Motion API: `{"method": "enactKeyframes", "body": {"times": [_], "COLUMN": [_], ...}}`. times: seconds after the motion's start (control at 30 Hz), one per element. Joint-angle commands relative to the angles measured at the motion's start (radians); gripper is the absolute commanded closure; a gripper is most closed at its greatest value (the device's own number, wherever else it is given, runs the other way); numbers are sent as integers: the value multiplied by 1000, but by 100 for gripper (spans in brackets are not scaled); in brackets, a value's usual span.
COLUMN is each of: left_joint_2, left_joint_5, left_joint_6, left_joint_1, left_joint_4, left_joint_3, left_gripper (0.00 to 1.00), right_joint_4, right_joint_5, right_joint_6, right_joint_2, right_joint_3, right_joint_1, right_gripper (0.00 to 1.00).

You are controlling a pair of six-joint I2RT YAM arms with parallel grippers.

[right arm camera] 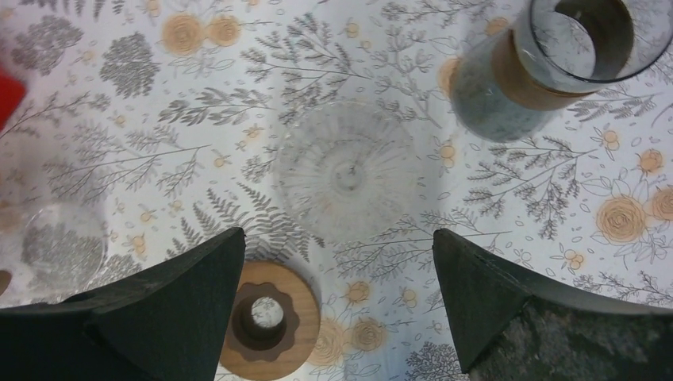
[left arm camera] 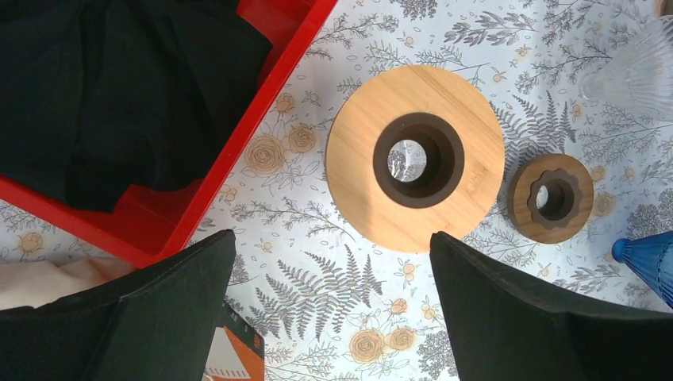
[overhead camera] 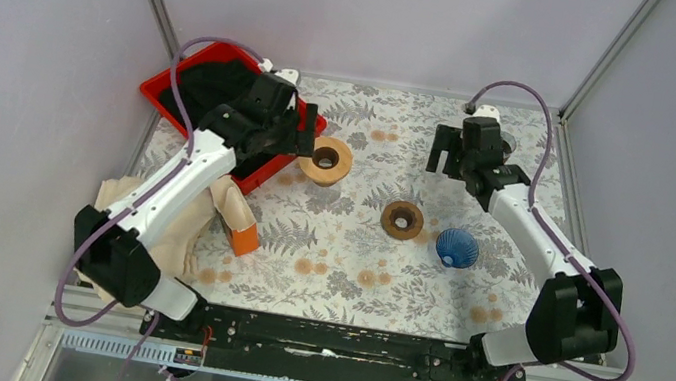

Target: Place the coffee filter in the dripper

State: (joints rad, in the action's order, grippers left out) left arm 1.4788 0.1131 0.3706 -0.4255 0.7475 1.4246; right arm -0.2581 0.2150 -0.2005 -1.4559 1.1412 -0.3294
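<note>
My right gripper lowers its open fingers astride the clear dripper's rim on the carafe's side (right arm camera: 412,189) next, as the clear glass dripper (right arm camera: 347,171) stands below, opening up.
A pale beige crumpled cloth (overhead camera: 169,226) lies at the left table edge, partly under my left arm; a corner shows in the left wrist view (left arm camera: 40,279). A blue ribbed dripper (overhead camera: 457,247) stands right of centre, also at the left wrist view's edge (left arm camera: 647,262). A clear ribbed glass dripper (right arm camera: 347,171) stands below my right gripper. My left gripper (overhead camera: 305,133) (left arm camera: 329,246) is open and empty above the table, beside a light wooden ring (overhead camera: 326,161). My right gripper (overhead camera: 454,162) (right arm camera: 337,242) is open and empty.
A red tray (overhead camera: 159,91) holding black cloth stands at the back left. A dark wooden ring (overhead camera: 402,219) (right arm camera: 266,317) lies mid-table. A glass carafe with a cork collar (right arm camera: 548,63) stands at the back right. An orange packet (overhead camera: 244,235) lies by the beige cloth.
</note>
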Motion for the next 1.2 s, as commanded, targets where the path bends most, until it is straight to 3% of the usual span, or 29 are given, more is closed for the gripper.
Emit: {"method": "enactKeyframes", "body": {"times": [0.0,0.4,1.03,1.17], "left_joint_2": [-68,-151,-141,-137], "left_joint_5": [12,-51,-155,-169], "left_joint_6": [-26,-50,-39,-37], "left_joint_1": [1,57,97,101], "left_joint_4": [-91,-160,-183,-183], "left_joint_3": [-78,-171,-198,-197], "left_gripper": [0,0,0,0], "right_joint_4": [30,186,226,222], "right_joint_5": [-35,-230,-282,-309], "right_joint_6": [-47,-200,-204,-206], "right_joint_2": [-24,-138,-268,-273], "right_joint_3": [22,-37,-68,-64], "right_joint_1": [63,207,229,228], "right_gripper": [6,29,60,75]}}
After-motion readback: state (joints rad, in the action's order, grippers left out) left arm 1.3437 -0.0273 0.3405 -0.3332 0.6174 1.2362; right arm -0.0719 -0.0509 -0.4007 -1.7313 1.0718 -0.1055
